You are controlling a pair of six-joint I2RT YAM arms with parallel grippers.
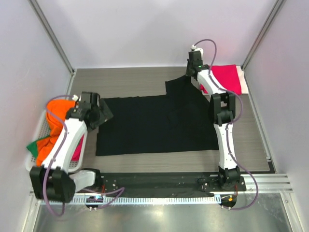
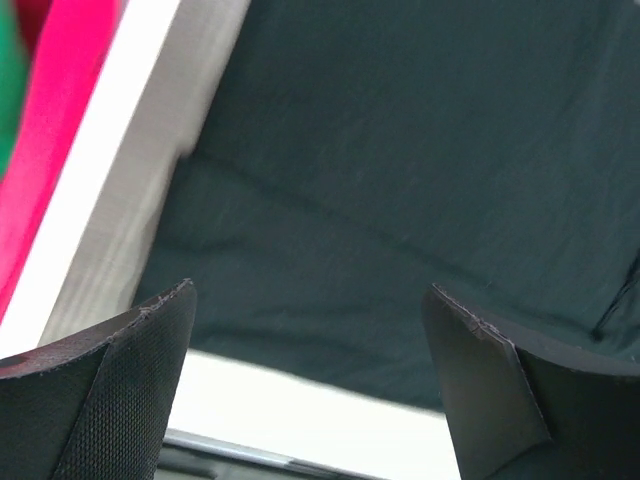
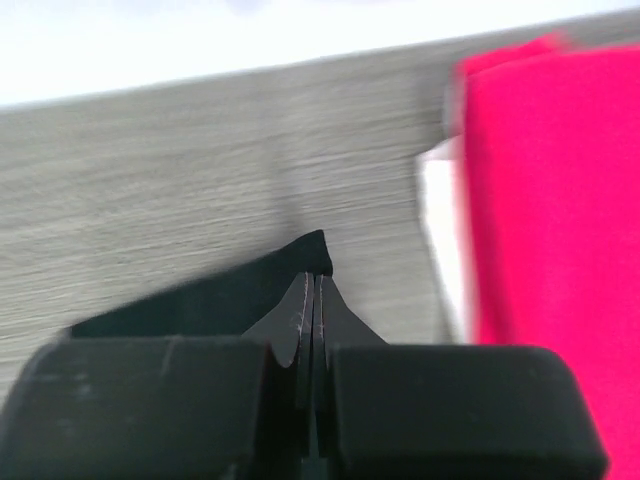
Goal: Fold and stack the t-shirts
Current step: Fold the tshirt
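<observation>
My left gripper moves outward and down to the black t-shirt's far corner on the basket side next, since my right gripper holds the opposite far corner.
A black t-shirt lies spread on the table's middle. My right gripper is shut on its far right corner; in the right wrist view the gripper pinches the black cloth tip, held a little above the table. A crimson-pink folded shirt lies at the far right and also shows in the right wrist view. My left gripper is open and empty over the shirt's left edge; in the left wrist view the gripper hangs above the black cloth.
A white mesh basket at the left holds orange, green and pink shirts. A white sheet lies under the crimson-pink shirt. Walls close the table on the left, right and far sides.
</observation>
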